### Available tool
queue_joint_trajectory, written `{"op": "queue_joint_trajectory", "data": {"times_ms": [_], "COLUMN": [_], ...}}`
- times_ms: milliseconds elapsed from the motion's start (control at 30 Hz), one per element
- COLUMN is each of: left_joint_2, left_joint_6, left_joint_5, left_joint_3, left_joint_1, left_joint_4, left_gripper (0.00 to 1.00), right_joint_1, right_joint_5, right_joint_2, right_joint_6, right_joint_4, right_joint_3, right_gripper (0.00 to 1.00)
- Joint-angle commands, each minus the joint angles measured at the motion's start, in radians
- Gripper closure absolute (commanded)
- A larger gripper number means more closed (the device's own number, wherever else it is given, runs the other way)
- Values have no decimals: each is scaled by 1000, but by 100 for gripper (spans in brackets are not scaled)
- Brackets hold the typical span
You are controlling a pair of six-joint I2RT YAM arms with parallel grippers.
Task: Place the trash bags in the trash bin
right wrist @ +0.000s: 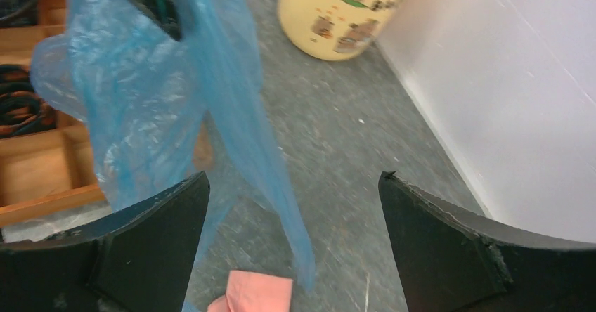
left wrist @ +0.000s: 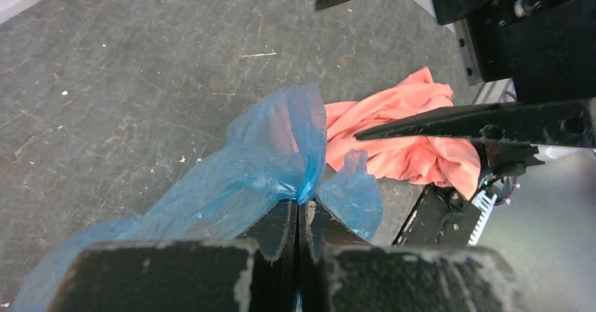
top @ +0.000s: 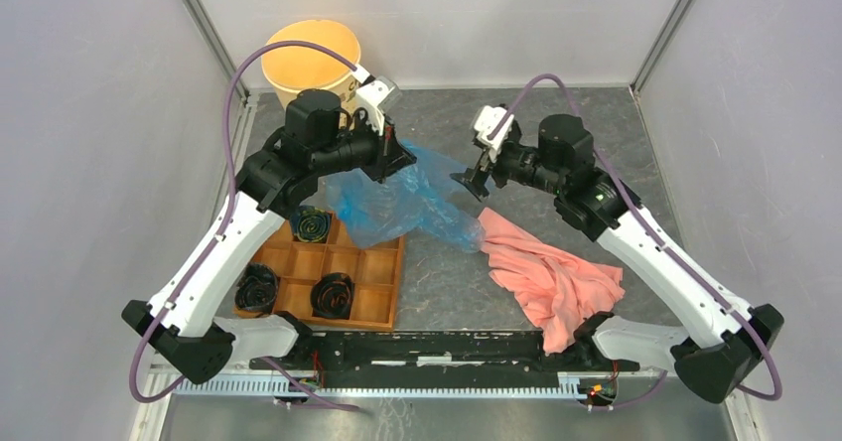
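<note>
My right gripper needs to move sideways next onto the bag's film beside my left gripper's fingers, since it hangs to my right gripper's left in the top view.
The light-blue trash bag (top: 397, 203) hangs crumpled in mid-table, its lower end trailing on the grey floor. My left gripper (top: 397, 158) is shut on a bunched top edge of it, seen close in the left wrist view (left wrist: 301, 201), where the film (left wrist: 239, 178) spreads to both sides. The tan-yellow trash bin (top: 308, 59) stands upright at the back left, behind the left arm. My right gripper (top: 475, 175) is open and empty just right of the bag. In the right wrist view (right wrist: 295, 176) the bag (right wrist: 140, 94) hangs ahead on the left and the bin (right wrist: 337, 10) beyond.
A salmon-pink cloth (top: 551, 272) lies right of the bag's lower end, under the right arm. A brown wooden compartment tray (top: 343, 277) with dark coiled items sits at the front left, partly under the bag. White walls enclose the back and sides.
</note>
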Motion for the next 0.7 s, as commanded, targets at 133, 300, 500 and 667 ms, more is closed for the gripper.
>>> {"op": "queue_joint_trajectory", "data": {"times_ms": [133, 300, 500, 667], "left_joint_2": [6, 11, 36, -3], "left_joint_6": [123, 121, 96, -130], "left_joint_5": [125, 221, 236, -196], "left_joint_3": [79, 82, 119, 86], "left_joint_1": [0, -2, -1, -1], "left_joint_4": [-110, -110, -103, 28], "left_gripper": [98, 98, 97, 37], "right_joint_1": [23, 38, 52, 50], "right_joint_5": [-245, -290, -340, 198], "right_joint_2": [28, 97, 142, 115], "right_joint_6": [-27, -22, 70, 424], "right_joint_4": [145, 174, 283, 362], "right_joint_3": [-12, 2, -24, -23], "right_gripper": [9, 13, 35, 100]}}
